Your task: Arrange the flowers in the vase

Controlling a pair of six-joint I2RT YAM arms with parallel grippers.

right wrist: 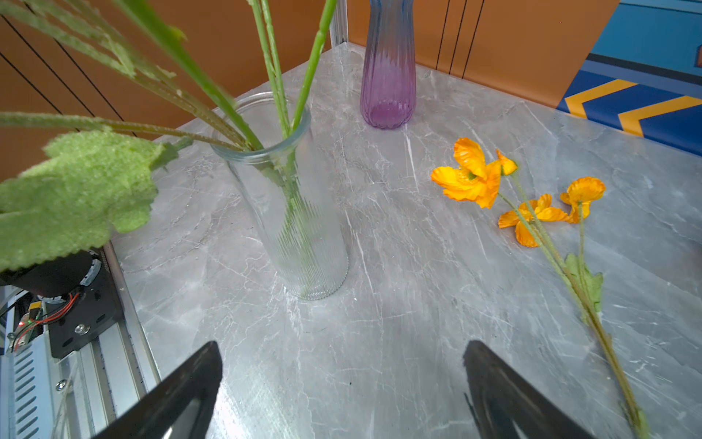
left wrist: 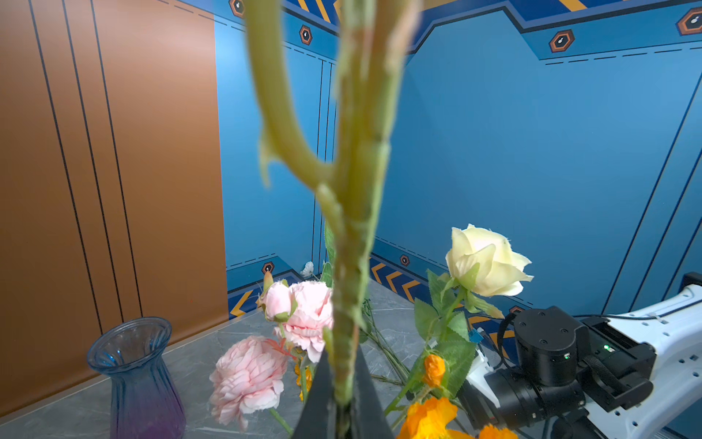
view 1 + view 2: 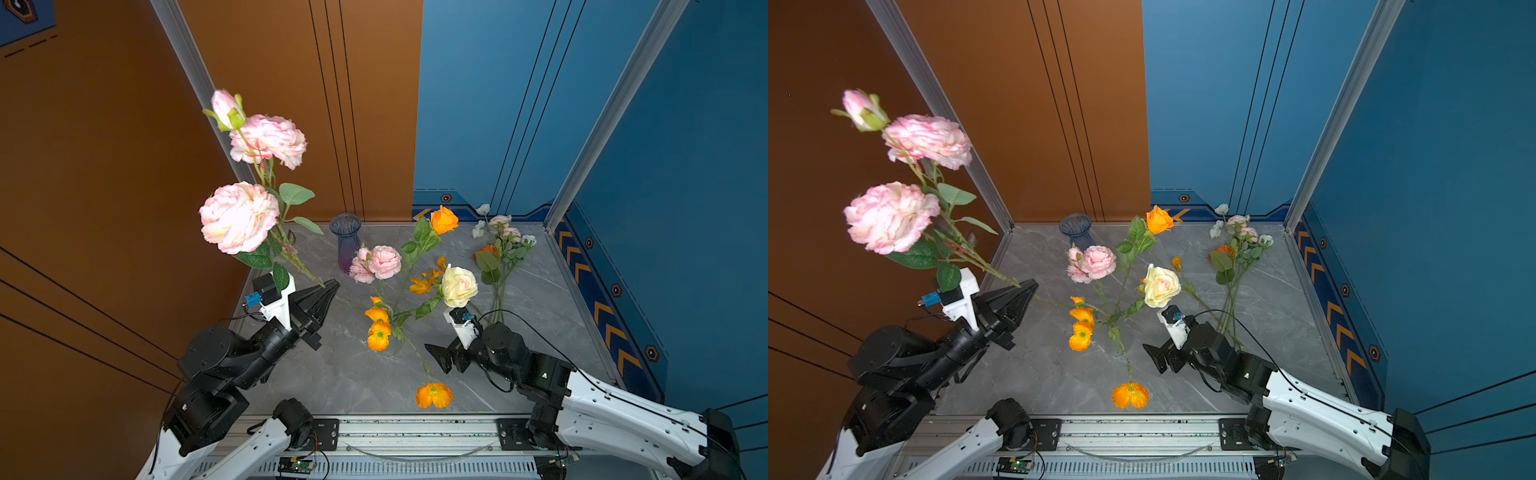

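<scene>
Some other stems already stand in the clear vase, so the robot's left gripper will next move down toward the clear vase's opening and release the green stem there.
My left gripper (image 3: 330, 287) (image 3: 1029, 285) (image 2: 342, 384) is shut on the green stem (image 2: 355, 228) of a branch of big pink flowers (image 3: 239, 217) (image 3: 891, 217), held high and leaning left over the table's left edge. A clear ribbed vase (image 1: 290, 213) holds several stems: a cream rose (image 3: 458, 285) (image 2: 486, 262), an orange rose (image 3: 444, 219), pink blooms (image 3: 384, 262) and orange poppies (image 3: 378, 328). A blue-to-purple vase (image 3: 346, 243) (image 2: 136, 380) (image 1: 387, 76) stands empty at the back. My right gripper (image 3: 436, 358) (image 1: 342, 353) hangs open and empty, low over the bare table beside the clear vase.
A loose bundle of small pink, white and orange flowers (image 3: 500, 249) lies at the back right. An orange poppy stem (image 1: 471, 178) lies on the grey marble table (image 3: 345, 374). One poppy (image 3: 434, 395) droops toward the front rail (image 3: 415, 432). Walls close in the left, back and right.
</scene>
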